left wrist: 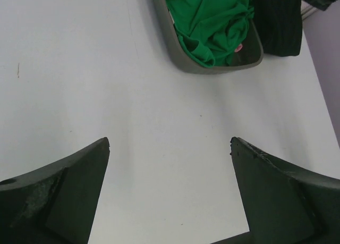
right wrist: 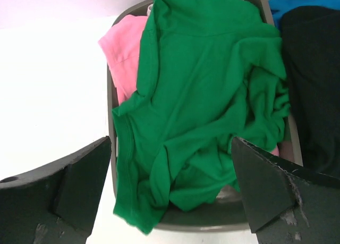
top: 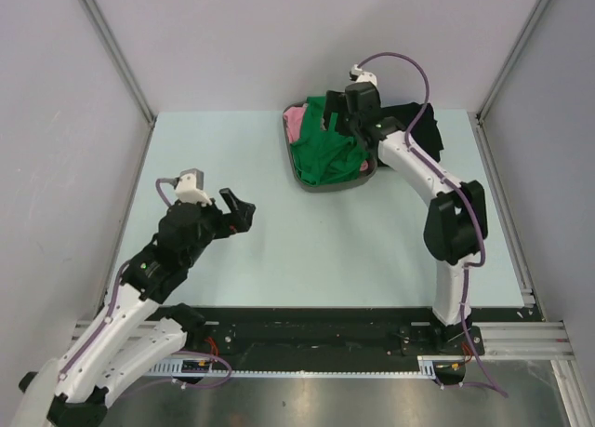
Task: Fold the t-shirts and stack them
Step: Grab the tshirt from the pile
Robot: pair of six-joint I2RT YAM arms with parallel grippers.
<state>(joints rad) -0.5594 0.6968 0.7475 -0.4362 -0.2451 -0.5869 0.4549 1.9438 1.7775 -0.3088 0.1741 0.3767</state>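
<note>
I will next lower my open right gripper into the tray, onto the raised fold across the green shirt's middle point(top: 337, 145) point(right wrist: 211, 128), because the cloth already bunches into a fold there.
A crumpled bright green t-shirt point(top: 321, 157) point(right wrist: 202, 95) point(left wrist: 212, 20) lies on top of the pile in the dark grey tray point(top: 330, 187) point(right wrist: 212, 220) at the back right. A pink t-shirt point(top: 294, 122) point(right wrist: 125, 52) shows at the tray's left, and a black one point(top: 423, 129) point(right wrist: 313, 84) point(left wrist: 279, 20) lies beside its right side, with a bit of blue point(right wrist: 297, 2) behind it. My right gripper point(top: 337, 120) point(right wrist: 170, 139) hovers open above the green shirt, holding nothing. Above bare table at the near left, my left gripper point(top: 237, 210) point(left wrist: 170, 140) is open and empty.
The pale blue table point(top: 279, 250) is walled by light panels with metal posts at the back corners. A black rail point(top: 325, 334) carrying both arm bases runs along the near edge. The green shirt's hem spills over the tray's near rim.
</note>
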